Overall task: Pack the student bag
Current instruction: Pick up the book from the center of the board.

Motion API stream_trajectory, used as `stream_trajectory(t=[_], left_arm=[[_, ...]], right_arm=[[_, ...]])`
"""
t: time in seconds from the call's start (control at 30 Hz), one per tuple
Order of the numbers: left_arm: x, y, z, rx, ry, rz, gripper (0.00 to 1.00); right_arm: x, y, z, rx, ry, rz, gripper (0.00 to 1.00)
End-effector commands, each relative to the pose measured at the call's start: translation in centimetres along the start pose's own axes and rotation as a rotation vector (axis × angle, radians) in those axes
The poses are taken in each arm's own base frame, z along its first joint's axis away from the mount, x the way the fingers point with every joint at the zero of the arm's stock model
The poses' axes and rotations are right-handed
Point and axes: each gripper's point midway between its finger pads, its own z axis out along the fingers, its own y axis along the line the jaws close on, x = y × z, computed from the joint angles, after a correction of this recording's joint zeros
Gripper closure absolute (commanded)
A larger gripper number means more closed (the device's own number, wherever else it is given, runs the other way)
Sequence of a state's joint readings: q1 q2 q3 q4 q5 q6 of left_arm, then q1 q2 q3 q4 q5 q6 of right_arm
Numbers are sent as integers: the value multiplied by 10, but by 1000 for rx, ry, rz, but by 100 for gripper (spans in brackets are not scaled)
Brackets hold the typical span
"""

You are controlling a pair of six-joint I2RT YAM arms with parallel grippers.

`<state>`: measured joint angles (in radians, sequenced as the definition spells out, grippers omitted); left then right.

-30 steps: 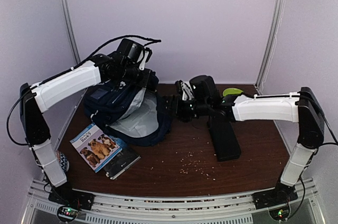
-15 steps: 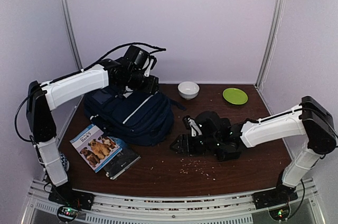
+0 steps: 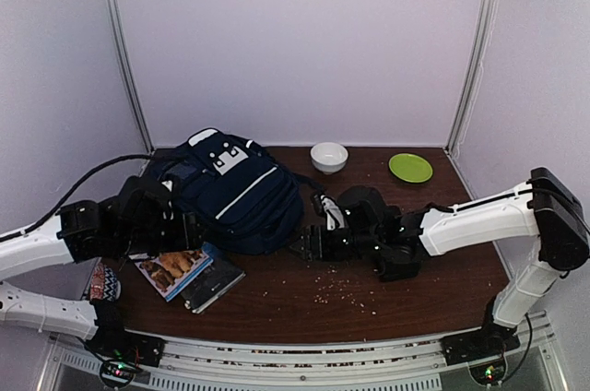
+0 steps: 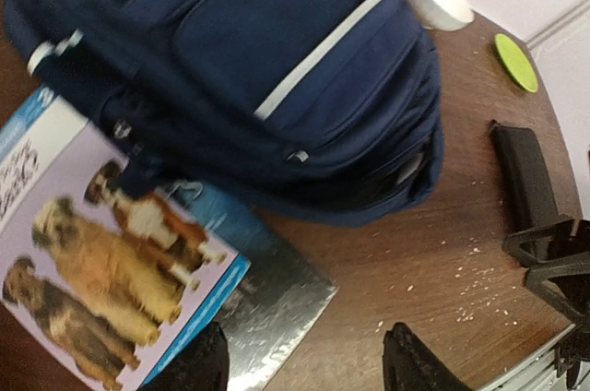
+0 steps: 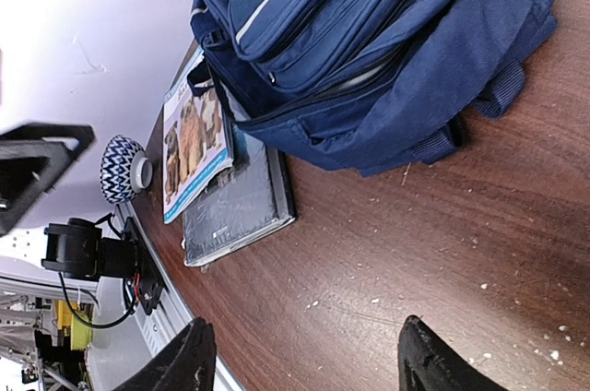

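Observation:
My left gripper lowers and moves back next onto the dog book's edge by the patterned cup, as that edge lies clear of the bag.
The student bag, a navy backpack with a white stripe, lies flat at the back left of the table, also seen in the left wrist view as the student bag and in the right wrist view as the student bag. My left gripper hangs low at the bag's near left side, over the dog book. This left gripper is open and empty. My right gripper sits low just right of the bag's near edge. The right gripper is open over bare wood, holding nothing.
A dog book lies on a dark book in front of the bag. A patterned cup stands at the near left edge. A white bowl and green plate are at the back. A black case lies under the right arm.
My left gripper opened, let go of the bag and swung down to the near left by the books. The bag dropped flat. The right arm lowered toward the table beside the bag.

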<state>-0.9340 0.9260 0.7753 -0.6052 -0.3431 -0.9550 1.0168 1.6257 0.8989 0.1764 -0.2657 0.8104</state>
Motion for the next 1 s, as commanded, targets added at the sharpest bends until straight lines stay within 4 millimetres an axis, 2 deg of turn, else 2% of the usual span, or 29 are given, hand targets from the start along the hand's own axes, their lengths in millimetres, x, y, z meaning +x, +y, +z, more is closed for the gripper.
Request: stream_trajectory(t=[0.0, 0.23, 0.43, 0.67, 0.77, 0.87, 0.97], left_arm=[[34, 44, -5, -89, -22, -311, 2], [80, 79, 4, -138, 43, -528, 2], [113, 118, 5, -251, 80, -708, 2], [130, 135, 6, -309, 124, -790, 2], [135, 136, 10, -307, 138, -821, 2], [130, 129, 16, -259, 128, -855, 2], [140, 135, 22, -276, 135, -854, 2]], right_arm=[[-5, 18, 4, -44, -12, -24, 33], [-7, 21, -4, -39, -24, -27, 33], [-6, 22, -5, -43, -21, -22, 33], [-4, 28, 1, -46, -4, -34, 33], [-4, 29, 2, -47, -4, -38, 33], [-3, 29, 3, -47, 0, -41, 33], [-2, 27, 3, -43, 5, -44, 33]])
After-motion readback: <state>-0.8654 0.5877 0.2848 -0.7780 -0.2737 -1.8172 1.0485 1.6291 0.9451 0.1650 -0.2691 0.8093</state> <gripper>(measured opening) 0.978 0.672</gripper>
